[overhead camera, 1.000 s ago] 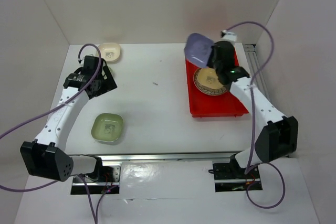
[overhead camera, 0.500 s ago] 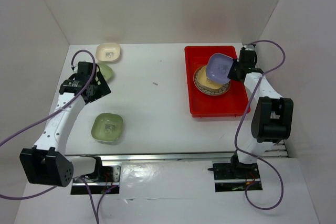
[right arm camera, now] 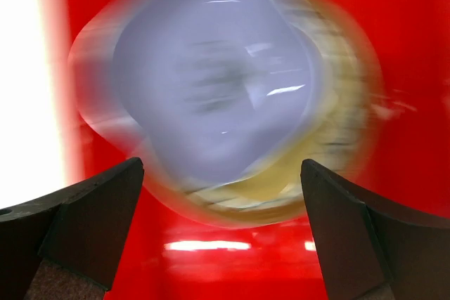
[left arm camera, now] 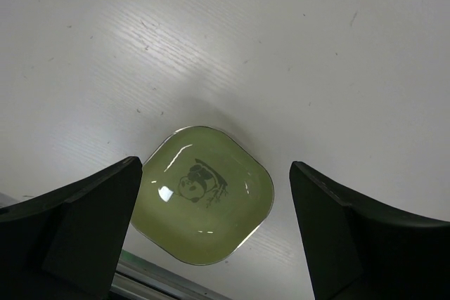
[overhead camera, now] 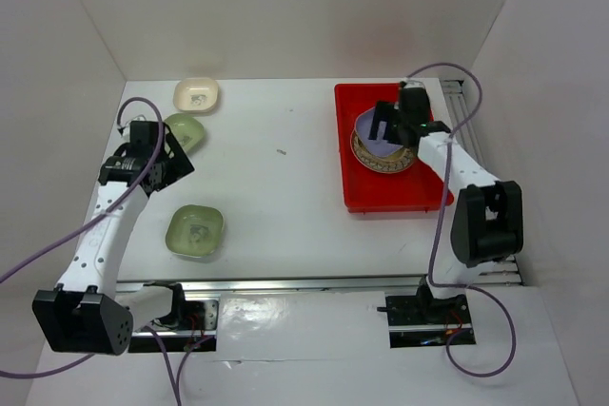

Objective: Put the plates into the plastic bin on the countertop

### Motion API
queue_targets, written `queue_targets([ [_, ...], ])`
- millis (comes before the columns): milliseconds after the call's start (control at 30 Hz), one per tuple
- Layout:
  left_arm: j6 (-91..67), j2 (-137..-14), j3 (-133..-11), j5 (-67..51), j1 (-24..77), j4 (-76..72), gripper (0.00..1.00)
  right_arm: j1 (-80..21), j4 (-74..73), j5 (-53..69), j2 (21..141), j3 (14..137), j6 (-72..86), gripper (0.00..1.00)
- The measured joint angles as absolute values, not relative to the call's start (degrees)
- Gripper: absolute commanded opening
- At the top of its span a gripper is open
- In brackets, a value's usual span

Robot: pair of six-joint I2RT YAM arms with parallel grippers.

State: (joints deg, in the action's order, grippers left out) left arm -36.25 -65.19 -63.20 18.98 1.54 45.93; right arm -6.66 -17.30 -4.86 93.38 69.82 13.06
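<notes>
The lavender plate is in the bin, so I should swing my right gripper back and down onto the bin-side rim of the green plate point(overhead camera: 222, 232) near the front bar.
The red plastic bin point(overhead camera: 392, 194) stands on the white countertop point(overhead camera: 276, 187) at the right. In it lies a round brown-rimmed plate point(overhead camera: 383, 161) with a lavender plate point(overhead camera: 373, 137) resting on top. My right gripper point(overhead camera: 388, 125) hangs open just above them. The right wrist view shows the lavender plate point(right arm camera: 211, 75) blurred, free of the fingers of my right gripper point(right arm camera: 221, 165). My left gripper point(overhead camera: 162, 154) is open at the far left, beside a green plate point(overhead camera: 186, 128). A green panda plate point(left arm camera: 204, 194) lies below my left gripper point(left arm camera: 215, 166).
A cream plate point(overhead camera: 197, 94) sits at the back left. A second green plate point(overhead camera: 196, 232) lies near the front rail point(overhead camera: 285, 284). White walls enclose the countertop on three sides.
My right gripper brought the lavender plate down into the bin, opened and left it on the round plate. My left arm drew back to the left, uncovering a green plate.
</notes>
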Motion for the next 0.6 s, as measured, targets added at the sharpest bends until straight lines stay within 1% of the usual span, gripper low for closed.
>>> queue_targets([
  [200,-39.86,-63.51,-62.98,21.41,-5.54,46.98,1.0,-33.12,-15.31,-10.28,86.89,69.91,15.53,1.0],
  [300,-41.25,-62.22,-62.98,22.98,-7.66,47.51,1.0,-42.87,-13.82,-13.74,85.73,68.73,16.93,1.0],
  [433,-43.77,-61.28,-62.96,25.76,-8.19,48.75,1.0,-48.16,-12.86,-15.18,86.89,67.02,18.65,1.0],
  [600,-47.48,-58.57,-62.96,30.72,-9.23,51.9,1.0,-58.06,-9.69,-16.6,92.75,66.78,20.67,1.0],
])
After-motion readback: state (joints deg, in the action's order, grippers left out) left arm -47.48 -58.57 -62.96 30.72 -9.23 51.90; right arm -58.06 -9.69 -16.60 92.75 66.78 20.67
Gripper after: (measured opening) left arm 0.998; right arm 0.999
